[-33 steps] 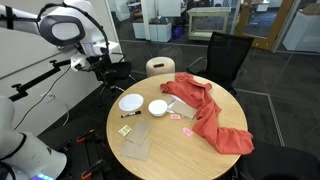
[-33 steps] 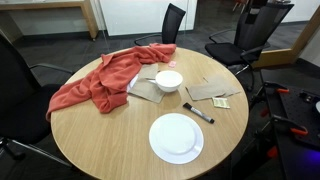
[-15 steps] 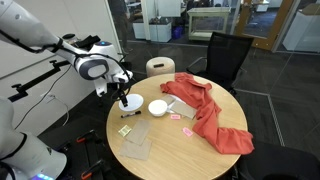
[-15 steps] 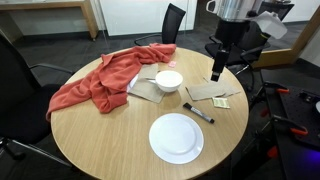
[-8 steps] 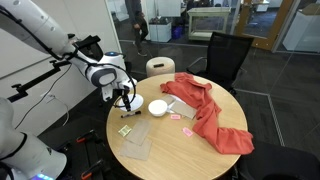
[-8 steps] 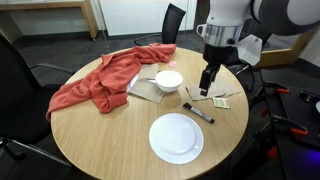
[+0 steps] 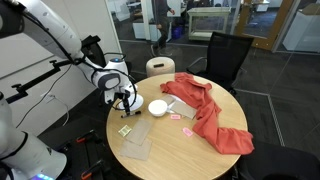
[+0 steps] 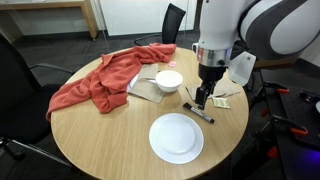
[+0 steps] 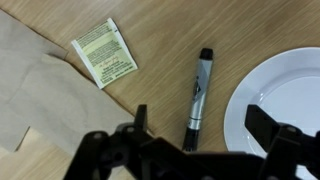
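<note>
Next, my gripper goes down, easing toward the bowl, and closes on the marker's end nearer the bowl (image 8: 188, 107) (image 9: 191, 138) below, as its open fingers are on either side of the marker.
A black and silver marker (image 9: 197, 98) lies on the round wooden table (image 8: 100, 140), between a white plate (image 9: 285, 100) and a small printed packet (image 9: 105, 52). My gripper (image 9: 200, 125) hangs just above the marker, open, one finger on each side, nothing held. In both exterior views the gripper (image 8: 203, 100) (image 7: 124, 100) points down at the marker beside the plate (image 8: 176, 137). The marker (image 8: 203, 112) shows just below the fingers.
A white bowl (image 8: 169, 80) and a red cloth (image 8: 105, 80) lie toward the table's middle and far side. Brown paper napkins (image 8: 212, 91) lie by the packet. Black chairs (image 8: 172, 22) (image 7: 225, 55) stand around the table.
The arm has swung in over the table and come down; the gripper now hangs low over the marker. It stays open. Nothing on the table has moved.
</note>
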You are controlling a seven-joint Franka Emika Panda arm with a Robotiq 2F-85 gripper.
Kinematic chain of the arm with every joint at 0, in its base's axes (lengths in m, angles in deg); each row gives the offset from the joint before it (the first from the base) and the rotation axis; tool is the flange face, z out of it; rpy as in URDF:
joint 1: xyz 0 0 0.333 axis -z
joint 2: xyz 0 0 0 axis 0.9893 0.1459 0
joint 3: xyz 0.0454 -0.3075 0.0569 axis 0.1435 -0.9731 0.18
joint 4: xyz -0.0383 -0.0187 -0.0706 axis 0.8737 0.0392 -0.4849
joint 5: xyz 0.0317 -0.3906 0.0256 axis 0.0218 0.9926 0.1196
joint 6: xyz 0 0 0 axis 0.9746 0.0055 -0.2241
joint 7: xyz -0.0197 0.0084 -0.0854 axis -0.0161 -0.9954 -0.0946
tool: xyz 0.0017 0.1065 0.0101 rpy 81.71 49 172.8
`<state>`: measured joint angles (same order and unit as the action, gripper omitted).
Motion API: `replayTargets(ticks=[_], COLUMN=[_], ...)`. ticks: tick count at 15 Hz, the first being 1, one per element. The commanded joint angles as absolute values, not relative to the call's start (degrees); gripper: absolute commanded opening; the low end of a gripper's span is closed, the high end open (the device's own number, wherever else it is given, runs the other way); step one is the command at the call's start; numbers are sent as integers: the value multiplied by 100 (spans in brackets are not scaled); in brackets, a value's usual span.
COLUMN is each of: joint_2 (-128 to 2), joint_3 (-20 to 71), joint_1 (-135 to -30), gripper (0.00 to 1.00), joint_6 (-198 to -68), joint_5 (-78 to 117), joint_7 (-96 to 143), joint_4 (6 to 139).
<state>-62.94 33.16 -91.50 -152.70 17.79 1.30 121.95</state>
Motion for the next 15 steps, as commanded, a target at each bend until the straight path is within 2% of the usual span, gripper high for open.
replayTargets(ticks=[1,15], joint_2=[-5974,-5121], joint_3=[3071,2732], joint_1=[-9401,-9535], gripper=[100,100], joint_6=[-15365,-15390], joint_5=[1871,1770], joint_7=[-101,120], joint_4=[11960,11220])
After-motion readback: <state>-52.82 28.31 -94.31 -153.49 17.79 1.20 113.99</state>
